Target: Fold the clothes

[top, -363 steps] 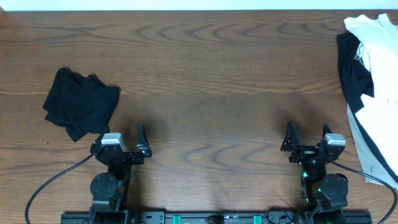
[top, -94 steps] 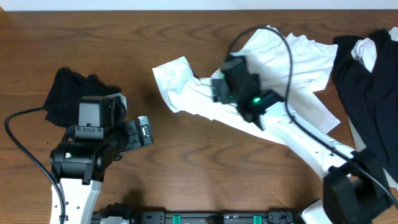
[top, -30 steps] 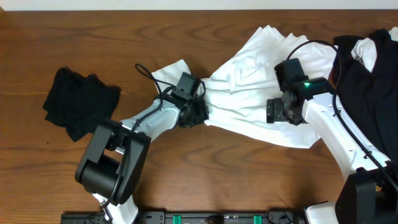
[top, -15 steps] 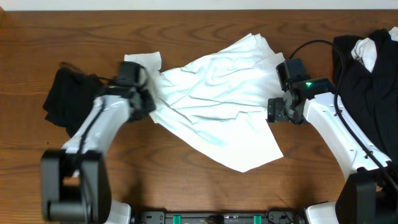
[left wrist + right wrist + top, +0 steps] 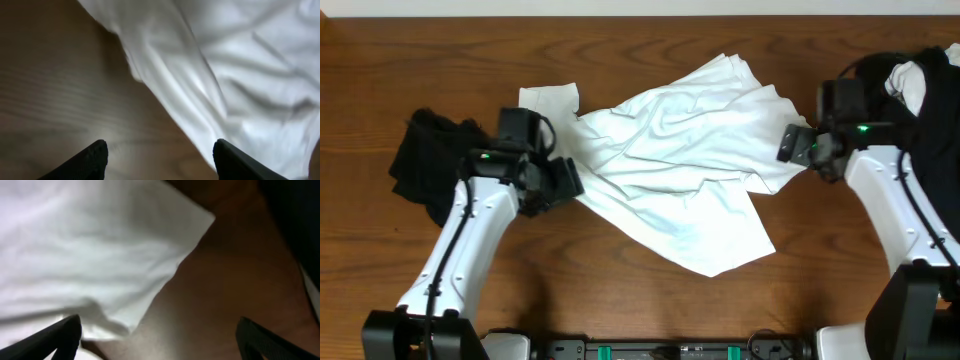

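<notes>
I will lower my right gripper and ease it outward onto the white hem at the shirt's corner (image 5: 804,122) (image 5: 206,221), because that corner is below its fingers and outward of them.
A large white T-shirt (image 5: 670,160) lies rumpled and spread across the middle of the table; no print shows. My left gripper (image 5: 570,182) is open and empty at the shirt's left edge; in the left wrist view its fingers (image 5: 160,161) straddle bare wood beside the white fabric (image 5: 240,75). My right gripper (image 5: 790,148) is open and empty at the shirt's right edge; the right wrist view shows its fingers (image 5: 159,339) over wood next to a corner of the white fabric (image 5: 90,245). A black garment (image 5: 435,160) lies crumpled at the far left.
A heap of black and white garments (image 5: 920,100) sits at the right edge of the table, behind my right arm; its dark edge shows in the right wrist view (image 5: 300,225). The table's far edge (image 5: 620,18) runs along the top.
Both grippers have let go of the white shirt, the left moving slightly to the front and right along its edge, the right moving to the right and back. The shirt now lies still.
</notes>
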